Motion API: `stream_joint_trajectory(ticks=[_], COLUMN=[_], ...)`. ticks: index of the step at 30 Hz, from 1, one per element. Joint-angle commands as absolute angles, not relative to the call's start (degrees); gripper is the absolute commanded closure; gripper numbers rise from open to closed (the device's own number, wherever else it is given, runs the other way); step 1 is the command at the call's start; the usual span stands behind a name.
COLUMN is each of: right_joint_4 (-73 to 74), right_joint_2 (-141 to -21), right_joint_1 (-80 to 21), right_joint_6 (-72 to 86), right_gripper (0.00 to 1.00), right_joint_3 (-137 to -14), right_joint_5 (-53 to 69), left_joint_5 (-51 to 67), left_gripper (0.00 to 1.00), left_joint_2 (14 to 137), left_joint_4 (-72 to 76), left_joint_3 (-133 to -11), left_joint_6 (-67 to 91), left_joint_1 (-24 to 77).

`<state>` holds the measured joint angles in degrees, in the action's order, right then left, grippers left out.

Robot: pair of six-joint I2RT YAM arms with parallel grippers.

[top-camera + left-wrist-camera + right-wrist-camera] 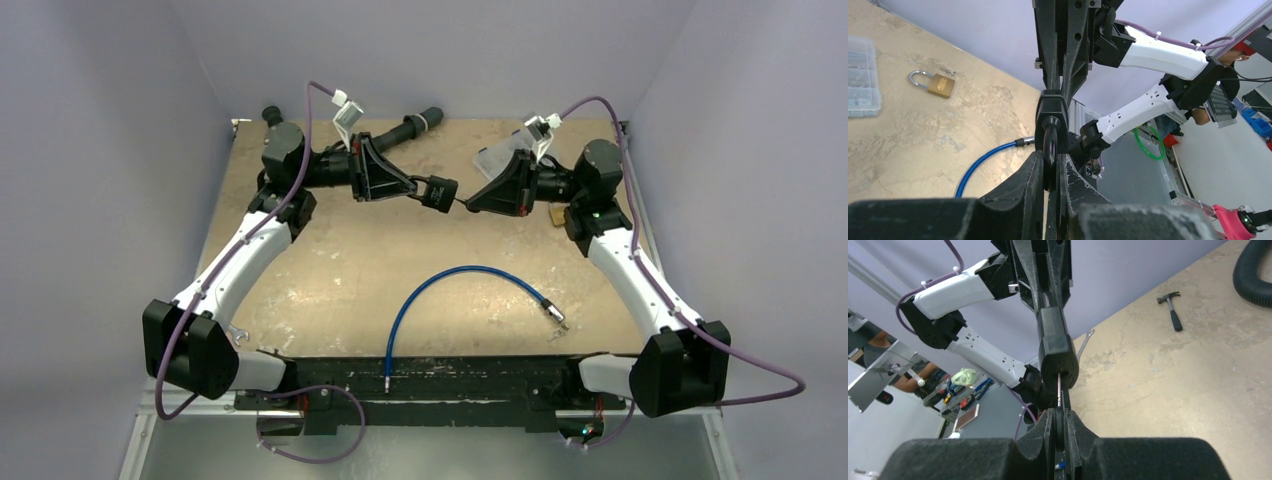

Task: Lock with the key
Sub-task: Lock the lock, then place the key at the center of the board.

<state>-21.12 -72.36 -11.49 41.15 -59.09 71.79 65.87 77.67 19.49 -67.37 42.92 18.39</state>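
Observation:
The right gripper needs to pull the key out of the black padlock next, then tilt downward and go lower to let go of the key on the bare tabletop [525, 224] beside the brass padlock below.
My left gripper [418, 187] is shut on the shackle of a black padlock [439, 192] and holds it up above the middle of the table's far half. In the left wrist view, the gripper [1050, 161] pinches the dark shackle, with the padlock body [1051, 115] just beyond. My right gripper [471, 205] faces it from the right, shut on a key. In the right wrist view, the gripper [1060, 413] clamps the key's black head, and the thin metal key shaft [1059, 387] runs into the underside of the padlock [1058, 355].
A blue cable [455, 280] curves across the table's near middle. A brass padlock [555, 214] and a clear plastic box [497, 158] lie by the right arm. A black hose [410, 128] lies at the far edge. A small hammer [1172, 312] and a wrench [1084, 342] rest on the table.

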Motion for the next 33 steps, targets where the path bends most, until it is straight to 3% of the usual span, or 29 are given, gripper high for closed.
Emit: stream_joint_trajectory(ticks=[1,9,13,19,27,33], right_joint_4=[-21.02,-13.72,1.79,7.60,10.73,5.57], right_joint_2=[-70.36,-70.16,-69.62,-71.25,-77.14,-83.28], right_joint_1=[-8.56,-1.91,-0.37,-0.18,-0.17,-0.15], right_joint_6=[42.38,36.20,22.12,16.30,8.75,5.38], right_gripper=[1.00,1.00,1.00,1.00,1.00,1.00], right_joint_3=[-57.57,-56.83,-59.09,-58.34,-56.24,-53.12], right_joint_5=[74.02,71.74,60.87,46.09,24.05,19.15], left_joint_5=[63.97,63.49,61.62,60.74,59.70,59.51], left_gripper=[1.00,1.00,1.00,1.00,1.00,1.00], left_joint_2=[76.72,77.07,77.08,77.52,77.97,79.04], left_joint_4=[27.12,26.00,20.12,9.27,4.24,3.60], left_joint_3=[-71.63,-71.76,-72.03,-72.61,-72.29,-72.35], left_joint_6=[43.92,42.54,37.91,28.21,23.35,22.24], left_joint_1=[15.88,14.50,14.45,14.50,14.59,14.59])
